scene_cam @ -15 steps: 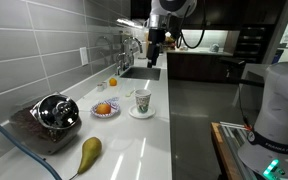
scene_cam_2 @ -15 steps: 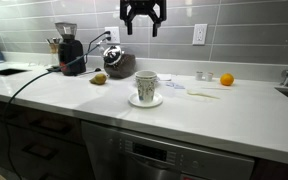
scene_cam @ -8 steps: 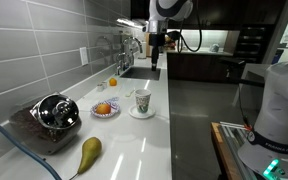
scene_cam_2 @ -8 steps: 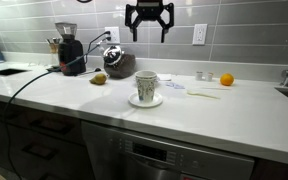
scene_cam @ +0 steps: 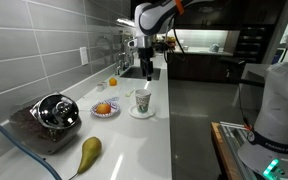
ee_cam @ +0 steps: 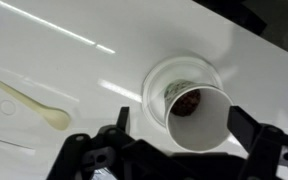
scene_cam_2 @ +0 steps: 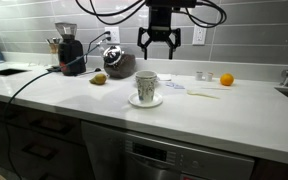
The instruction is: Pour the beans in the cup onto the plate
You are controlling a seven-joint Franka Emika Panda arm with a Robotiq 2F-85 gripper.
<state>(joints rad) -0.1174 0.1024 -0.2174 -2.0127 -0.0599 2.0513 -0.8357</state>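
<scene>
Next, my gripper moves down onto the cup's rim point(scene_cam: 138, 91) point(ee_cam: 168, 122) below it, one finger inside and the other outside, because the cup's opening leaves room.
The cup point(scene_cam: 142, 101), white with greenish markings, stands upright on the plate point(scene_cam: 142, 113), a plain white saucer, on the white counter; both also show in an exterior view, the cup point(scene_cam_2: 146, 86) on the plate point(scene_cam_2: 136, 100). In the wrist view the cup point(ee_cam: 206, 125) lies below me with the dark beans point(ee_cam: 189, 102) at its bottom, and the plate's rim point(ee_cam: 156, 78) rings it. My gripper point(scene_cam: 147, 68) point(scene_cam_2: 157, 46) hangs open above the cup, apart from it. In the wrist view its fingers point(ee_cam: 182, 125) straddle the cup's mouth.
A patterned small plate with an orange fruit point(scene_cam: 105, 109) sits beside the cup. A pear point(scene_cam: 89, 152) and a glass jar point(scene_cam: 54, 112) are nearer the camera. An orange point(scene_cam_2: 226, 79), a pale spoon point(ee_cam: 34, 105), a grinder point(scene_cam_2: 69, 50) and a sink point(scene_cam: 139, 72) are around.
My gripper has come down from high near the cabinets and moved over the cup. The cup and plate have not moved.
</scene>
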